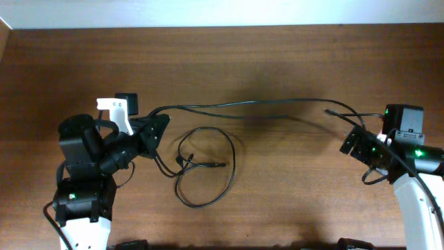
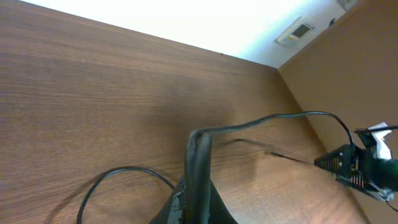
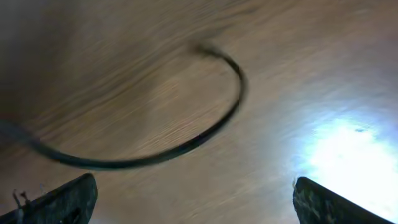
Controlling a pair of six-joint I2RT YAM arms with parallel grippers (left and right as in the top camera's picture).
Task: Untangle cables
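Next I will lower my left gripper toward the loop, tipping its fingers down to release the cable there, since the pinched cable hangs raised above the table.
Thin black cables [image 1: 208, 163] lie on the wooden table. One strand [image 1: 263, 104] stretches from the left gripper across to the right, its end near the right gripper. Another forms a loop [image 1: 229, 156] at centre with a plug end inside. My left gripper [image 1: 158, 126] is shut on the cable; in the left wrist view the closed fingers [image 2: 200, 155] pinch the strand [image 2: 273, 118], which runs off to the right. My right gripper [image 1: 355, 142] is open and empty beside the cable's end; its view shows a blurred cable arc [image 3: 186, 143] above the spread fingertips [image 3: 196, 199].
The table's far edge meets a white wall [image 1: 222, 12]. The right arm [image 2: 360, 165] shows at the right of the left wrist view. A thicker black wire [image 1: 378, 177] hangs by the right arm.
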